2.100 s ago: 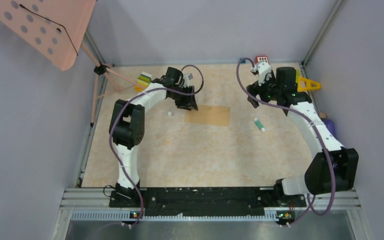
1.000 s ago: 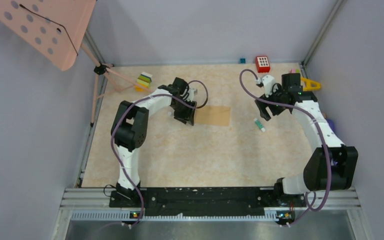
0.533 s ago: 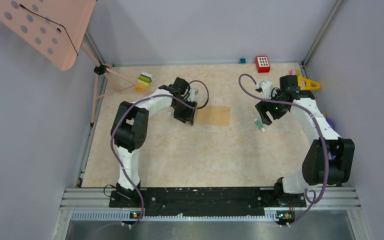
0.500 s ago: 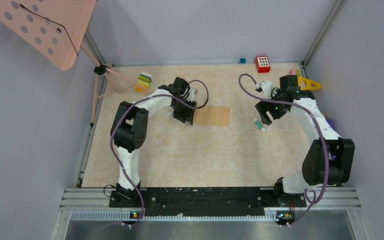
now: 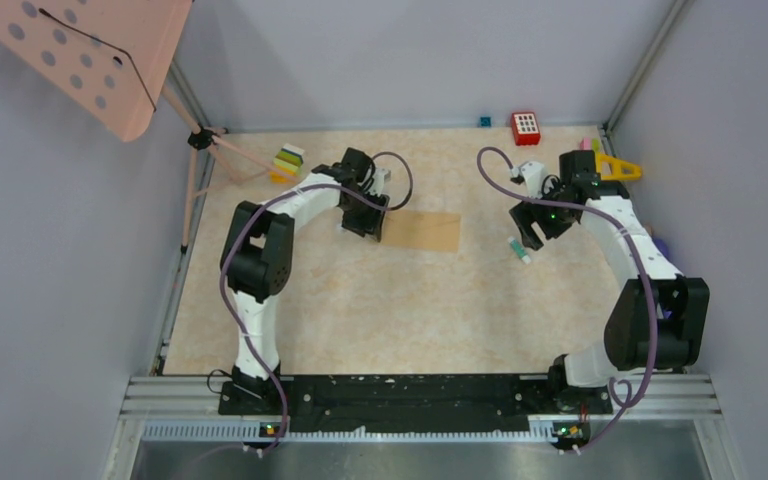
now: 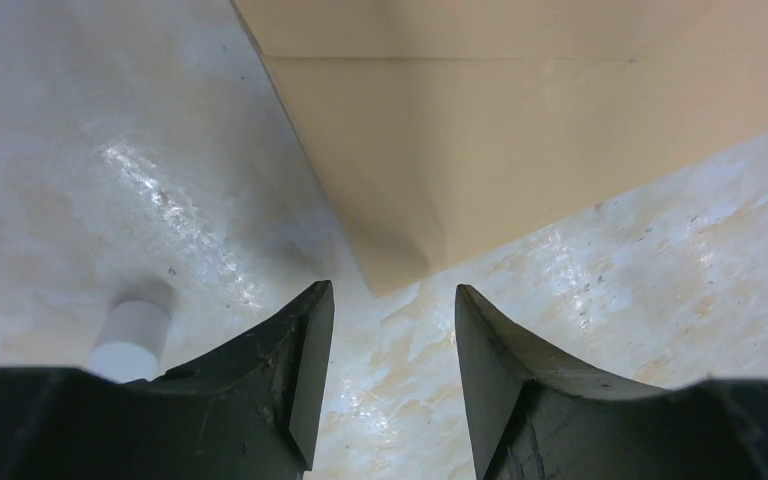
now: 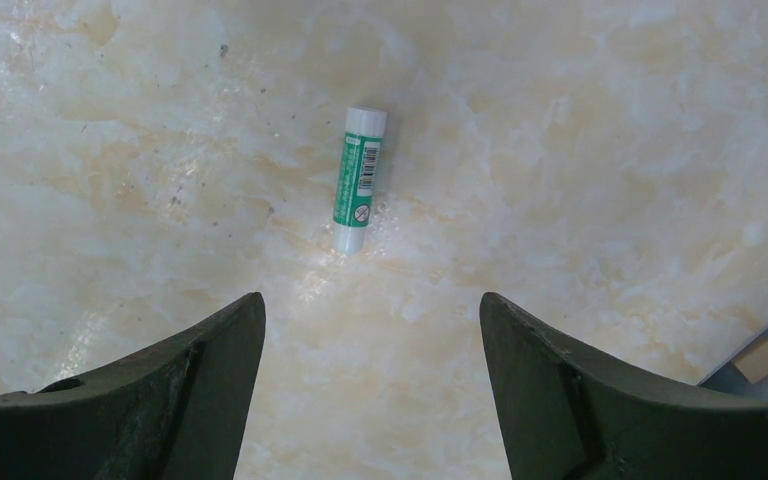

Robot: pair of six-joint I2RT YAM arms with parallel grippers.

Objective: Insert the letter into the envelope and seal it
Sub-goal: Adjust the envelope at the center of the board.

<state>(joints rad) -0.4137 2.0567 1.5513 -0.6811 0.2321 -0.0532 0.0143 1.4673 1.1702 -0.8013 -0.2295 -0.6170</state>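
My right gripper moves to its left in the top view and down onto the glue stick's far end (image 7: 365, 122) next.
The tan-brown envelope (image 5: 422, 231) lies flat in the middle of the table, and its corner shows in the left wrist view (image 6: 480, 130). My left gripper (image 5: 370, 232) (image 6: 392, 330) is open and empty at the envelope's left end, the corner just beyond its fingertips. A green-and-white glue stick (image 5: 519, 250) (image 7: 358, 180) lies on the table right of the envelope. My right gripper (image 5: 528, 240) (image 7: 370, 330) is open and empty just above the glue stick. No separate letter sheet shows.
A small white cap (image 6: 130, 340) lies by my left gripper. A pink perforated stand (image 5: 90, 60) is at the back left with yellow-green blocks (image 5: 287, 160). A red block (image 5: 525, 127) and a yellow piece (image 5: 620, 168) sit at the back right.
My right gripper has come down from the back of the table to just over the glue stick. My left gripper dropped to the envelope's left end, then eased slightly back. The envelope has not moved.
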